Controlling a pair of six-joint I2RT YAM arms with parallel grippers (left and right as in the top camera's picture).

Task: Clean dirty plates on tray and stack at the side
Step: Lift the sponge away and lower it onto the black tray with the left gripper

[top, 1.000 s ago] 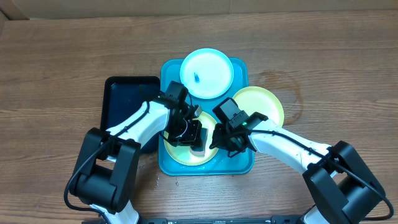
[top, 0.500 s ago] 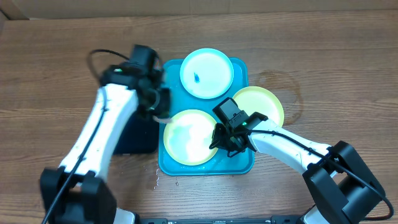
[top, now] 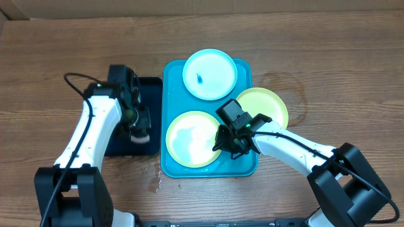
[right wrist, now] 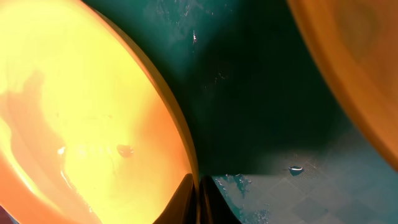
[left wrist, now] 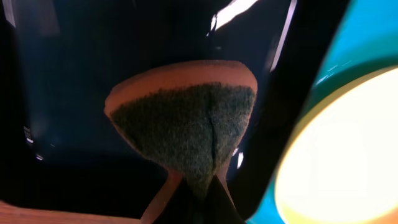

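The left gripper is right above the black tray's empty bottom, so next it should lower the sponge point(left wrist: 180, 118) onto the tray's bottom and let go of it there.
Three plates are in the overhead view. A light-blue plate point(top: 210, 74) with a small blue smear lies at the back of the turquoise tray point(top: 172, 82). A lime-green plate point(top: 189, 139) lies at the tray's front, and my right gripper point(top: 223, 142) is shut on its right rim point(right wrist: 186, 143). Another lime-green plate point(top: 265, 106) overlaps the tray's right edge. My left gripper point(top: 139, 129) is over the black tray point(top: 151, 91), shut on a sponge point(left wrist: 180, 118) with a dark green scouring face.
The black tray point(left wrist: 74, 74) lies directly left of the turquoise tray point(left wrist: 367, 37). Small water drops point(top: 158, 183) dot the wooden table in front of the tray, and the tray floor point(right wrist: 273, 124) is wet.
My left arm lifted the sponge off the front green plate and swung left to the black tray. The right gripper kept its hold on the plate's rim.
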